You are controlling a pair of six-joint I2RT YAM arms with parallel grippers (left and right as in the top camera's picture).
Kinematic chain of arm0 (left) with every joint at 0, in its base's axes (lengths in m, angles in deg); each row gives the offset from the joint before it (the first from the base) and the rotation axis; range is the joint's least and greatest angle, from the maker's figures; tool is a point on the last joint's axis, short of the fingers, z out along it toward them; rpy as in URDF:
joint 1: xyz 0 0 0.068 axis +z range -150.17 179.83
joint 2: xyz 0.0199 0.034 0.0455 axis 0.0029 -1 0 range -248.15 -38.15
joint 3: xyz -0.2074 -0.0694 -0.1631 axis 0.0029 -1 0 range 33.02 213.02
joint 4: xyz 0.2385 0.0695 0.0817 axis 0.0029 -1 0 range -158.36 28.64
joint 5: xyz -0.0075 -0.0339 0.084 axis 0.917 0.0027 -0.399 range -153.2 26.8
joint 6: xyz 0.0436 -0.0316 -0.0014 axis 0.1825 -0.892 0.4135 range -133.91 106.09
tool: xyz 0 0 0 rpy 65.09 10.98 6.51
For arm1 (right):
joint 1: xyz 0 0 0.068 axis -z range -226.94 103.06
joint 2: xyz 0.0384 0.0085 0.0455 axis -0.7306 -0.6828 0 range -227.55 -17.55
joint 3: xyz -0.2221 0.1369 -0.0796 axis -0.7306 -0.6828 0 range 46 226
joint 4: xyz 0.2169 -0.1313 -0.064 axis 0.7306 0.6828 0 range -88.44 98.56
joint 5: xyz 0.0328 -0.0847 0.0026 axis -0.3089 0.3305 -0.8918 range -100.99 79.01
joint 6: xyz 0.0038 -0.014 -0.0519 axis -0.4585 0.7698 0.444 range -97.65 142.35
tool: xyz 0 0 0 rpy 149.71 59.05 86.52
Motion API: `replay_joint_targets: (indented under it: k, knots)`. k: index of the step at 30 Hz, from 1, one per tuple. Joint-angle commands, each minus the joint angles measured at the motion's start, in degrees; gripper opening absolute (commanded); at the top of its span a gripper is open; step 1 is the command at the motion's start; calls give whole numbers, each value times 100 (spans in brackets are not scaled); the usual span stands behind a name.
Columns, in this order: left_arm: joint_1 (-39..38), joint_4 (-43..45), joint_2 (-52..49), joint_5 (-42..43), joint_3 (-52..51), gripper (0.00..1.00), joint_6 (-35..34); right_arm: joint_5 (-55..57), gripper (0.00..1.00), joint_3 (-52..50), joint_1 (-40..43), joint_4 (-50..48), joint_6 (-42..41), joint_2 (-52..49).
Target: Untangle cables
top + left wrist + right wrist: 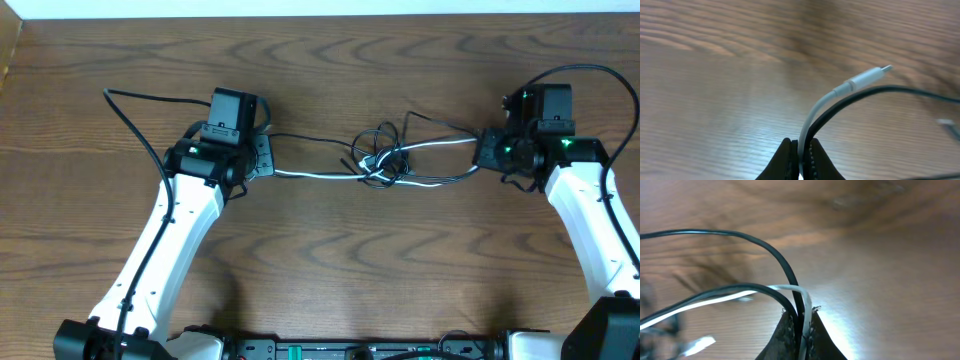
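Note:
The knot (pixel 380 160) is to the right of my left gripper in the overhead view, and its pieces of cable are nearly straight. I will move toward it next and free the white cable.
The cables hang above the middle of the wooden table, bunched into a knot (pixel 380 160) between the two arms. My left gripper (pixel 262 155) is shut on a white cable (pixel 820 105) and a black cable (pixel 880 90) together. The white one's plug end (pixel 867 77) sticks up past the jaws. On the other side, my right gripper (pixel 487 150) is shut on the white cable (pixel 715 302) and two black cables (pixel 740 234) that arc away toward the knot. Strands run nearly straight from each gripper to the knot.
The arms' own thicker black wires loop out at the far left (pixel 130 97) and far right (pixel 600 72). The table's far edge (pixel 320 18) runs along the top. Both white arm links reach in from the near corners.

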Motion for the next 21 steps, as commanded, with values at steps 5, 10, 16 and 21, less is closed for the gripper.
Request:
replay_joint_targets:
  k: [5, 10, 16, 21]
  knots:
    - [87, 280, 74, 1956, 85, 8, 162, -1239, 4, 63, -496, -343, 264, -197]
    - [-85, 341, 74, 2472, 85, 17, 376, -1244, 85, 63, -887, -369, 483, -476]
    - [-358, 417, 68, 2472, 85, 59, 374, -1207, 99, 76, -671, -400, 369, -490]
    - [-647, 693, -76, 2472, 85, 79, 372, -1211, 99, 79, -341, -339, 367, -490]
